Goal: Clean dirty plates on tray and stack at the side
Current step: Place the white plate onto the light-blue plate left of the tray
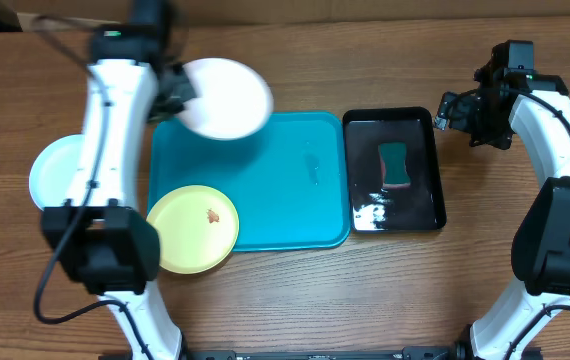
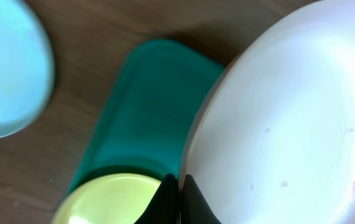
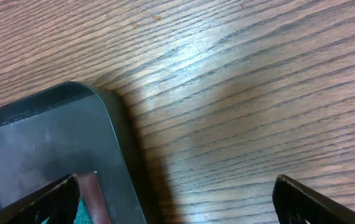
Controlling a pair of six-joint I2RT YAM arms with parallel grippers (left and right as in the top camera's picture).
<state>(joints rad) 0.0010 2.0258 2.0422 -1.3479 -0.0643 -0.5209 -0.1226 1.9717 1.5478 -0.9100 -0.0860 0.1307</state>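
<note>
The mint-blue plate is off the tray, so my left gripper should next go left in the overhead view and down to release the white plate's rim over the pale mint-blue plate (image 1: 55, 172) (image 2: 6, 68).
My left gripper (image 1: 177, 92) is shut on the rim of the white plate (image 1: 227, 97) and holds it lifted over the far left corner of the turquoise tray (image 1: 285, 190). In the left wrist view the fingers (image 2: 179, 198) pinch the white plate's edge (image 2: 277, 124), with faint smears on it. The yellow-green plate (image 1: 193, 228) with a reddish-brown smear lies on the tray's near left corner. The pale mint-blue plate (image 1: 55, 172) lies on the table left of the tray. My right gripper (image 1: 449, 108) is open and empty by the black tray's far right corner.
A glossy black tray (image 1: 420, 170) holding a green sponge (image 1: 395, 163) and some water stands right of the turquoise tray. Its corner shows in the right wrist view (image 3: 53, 143). A cardboard edge runs along the far side of the wooden table.
</note>
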